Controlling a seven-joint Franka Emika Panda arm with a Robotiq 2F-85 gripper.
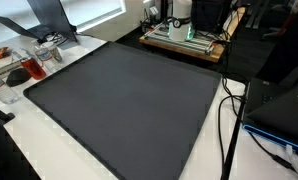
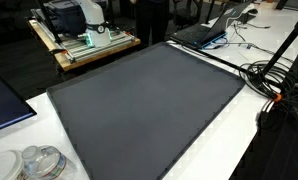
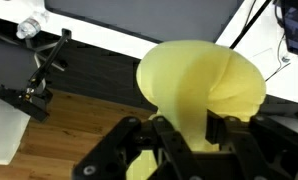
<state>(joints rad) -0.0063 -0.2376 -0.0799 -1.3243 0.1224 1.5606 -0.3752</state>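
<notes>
My gripper will next move gently toward the grey mat and open to let go of the soft pale-yellow thing, because the mat is beyond the table's white edge from my gripper.
In the wrist view my gripper is shut on a soft pale-yellow thing, probably a crumpled cloth. Both black fingers pinch its lower part, and it bulges up above them and fills the middle of the picture. It is held out past the table's edge, over a wooden floor. Only the arm's lower part, not the yellow thing, appears in the exterior views. Both exterior views show a large dark grey mat on a white table, with nothing lying on it.
Glass containers stand at a corner of the table. A laptop and black cables lie beside the mat. A wooden board with the arm's lower part stands behind. A black clamp stand is beside the table.
</notes>
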